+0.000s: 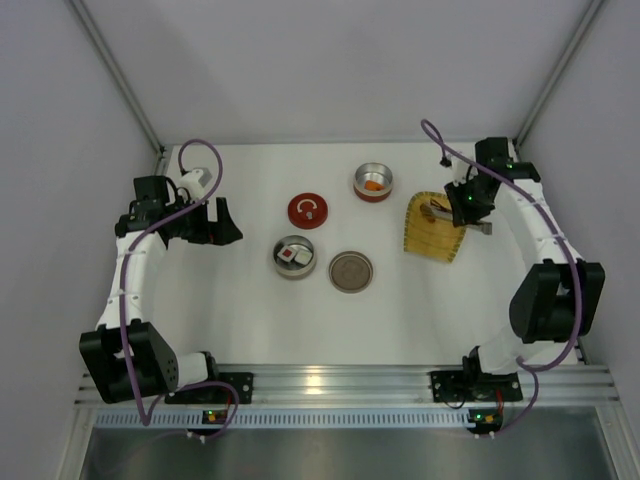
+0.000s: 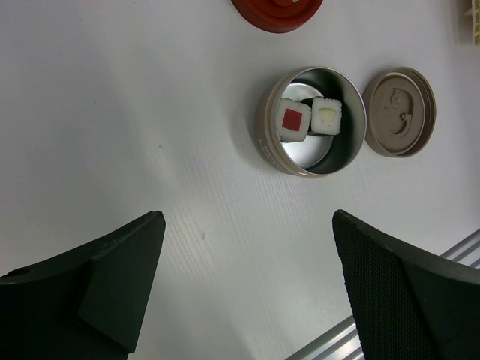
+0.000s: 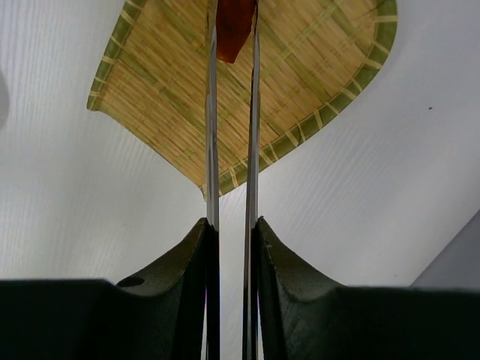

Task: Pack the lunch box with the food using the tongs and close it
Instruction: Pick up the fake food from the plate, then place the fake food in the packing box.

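The robot's right gripper will next lift the tongs [image 3: 212, 112] outward off the mat [image 1: 432, 238] and then lower the ends of the tongs to the second tin, because similar orange food lies there.
My right gripper [image 3: 232, 225] is shut on the slim metal tongs [image 3: 212, 112], pressing their two arms close together. The tong tips pinch a reddish piece of food [image 3: 231, 30] above the yellow woven mat [image 3: 300, 67]. From above, this gripper [image 1: 460, 205] hangs over the mat [image 1: 432, 238] at the right. An open lunch box tin [image 2: 313, 121] holds two white food pieces, one with a red centre [image 2: 294, 120]. A second tin [image 1: 372, 182] holds an orange piece. My left gripper [image 2: 247, 221] stands wide open and empty, to the left of the tins.
A red lid [image 1: 309, 210] lies between the two tins. A tan lid [image 1: 351, 271] rests just right of the near tin. White walls and a metal frame close in the table, with an aluminium rail along the near edge [image 1: 340, 380].
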Motion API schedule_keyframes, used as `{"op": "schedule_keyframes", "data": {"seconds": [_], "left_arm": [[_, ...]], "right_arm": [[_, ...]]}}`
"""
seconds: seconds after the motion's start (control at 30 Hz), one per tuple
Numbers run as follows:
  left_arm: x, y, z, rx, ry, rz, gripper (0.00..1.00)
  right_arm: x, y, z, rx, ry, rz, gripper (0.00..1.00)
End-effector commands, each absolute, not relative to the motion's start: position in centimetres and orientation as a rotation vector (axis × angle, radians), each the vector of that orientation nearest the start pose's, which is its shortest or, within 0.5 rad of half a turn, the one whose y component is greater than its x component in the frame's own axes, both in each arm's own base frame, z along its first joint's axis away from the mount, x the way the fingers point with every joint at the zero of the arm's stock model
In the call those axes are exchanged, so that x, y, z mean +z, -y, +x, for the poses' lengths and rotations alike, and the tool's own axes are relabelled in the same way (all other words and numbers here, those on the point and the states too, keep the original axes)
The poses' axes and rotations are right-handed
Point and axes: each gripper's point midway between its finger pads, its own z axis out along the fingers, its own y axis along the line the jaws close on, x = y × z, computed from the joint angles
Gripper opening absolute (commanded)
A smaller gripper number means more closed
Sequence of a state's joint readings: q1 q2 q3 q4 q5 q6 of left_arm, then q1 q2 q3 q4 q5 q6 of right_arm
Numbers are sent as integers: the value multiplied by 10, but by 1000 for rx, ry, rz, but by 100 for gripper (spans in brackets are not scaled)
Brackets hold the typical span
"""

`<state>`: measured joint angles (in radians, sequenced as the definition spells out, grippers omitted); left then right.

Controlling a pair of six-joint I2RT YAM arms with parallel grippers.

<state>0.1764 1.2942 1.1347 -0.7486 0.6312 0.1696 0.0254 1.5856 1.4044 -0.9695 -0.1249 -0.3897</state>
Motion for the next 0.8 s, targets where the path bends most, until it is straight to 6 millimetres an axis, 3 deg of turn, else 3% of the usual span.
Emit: {"op": "schedule_keyframes", "data": {"seconds": [0.0, 0.23, 0.4, 0.63, 0.77], "left_arm": [[198, 44, 320, -606, -2271, 271, 98], [196, 42, 321, -595, -2274, 276, 98], [194, 42, 323, -604, -2276, 272, 98], [195, 42, 327, -611, -2276, 260, 98], [191, 42, 325, -611, -2285, 262, 98]], "right_arm": [[197, -27, 359, 78, -2492, -616, 0], [230, -35, 385, 105, -2414, -597, 0], [250, -58, 414, 157, -2340, -595, 0], [237, -121, 454, 189, -2280, -673, 0], [213, -148, 473, 192, -2285, -698, 0]]}}
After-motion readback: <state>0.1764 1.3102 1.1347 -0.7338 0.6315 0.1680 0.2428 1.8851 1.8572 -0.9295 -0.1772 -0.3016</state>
